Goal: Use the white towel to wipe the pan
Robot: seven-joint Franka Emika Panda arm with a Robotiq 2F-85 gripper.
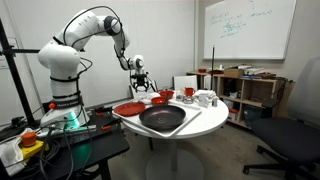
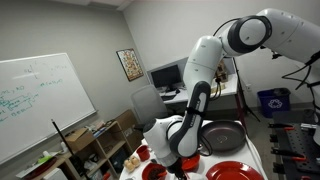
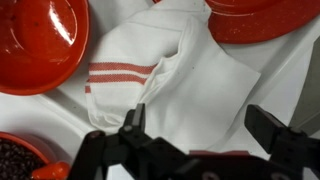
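Observation:
My open gripper needs to go down and a little outward onto the crumpled middle of the white towel (image 3: 175, 85), because the towel's raised folds lie beyond the tips of my two spread fingers.
The white towel (image 3: 175, 85) with red stripes lies crumpled on the white table, right below my gripper in the wrist view. My gripper (image 3: 200, 125) is open, its two black fingers spread just above the towel with nothing between them. In an exterior view the gripper (image 1: 141, 83) hovers over the far left part of the round table. The dark pan (image 1: 163, 119) sits at the table's front, and it shows in the other exterior view (image 2: 222, 135) behind the arm.
A red plate (image 1: 128, 109) and red bowls (image 1: 158, 98) stand around the towel; the red dishes (image 3: 35, 40) flank it in the wrist view. White cups (image 1: 203, 98) stand at the table's right. A shelf and office chair are to the right.

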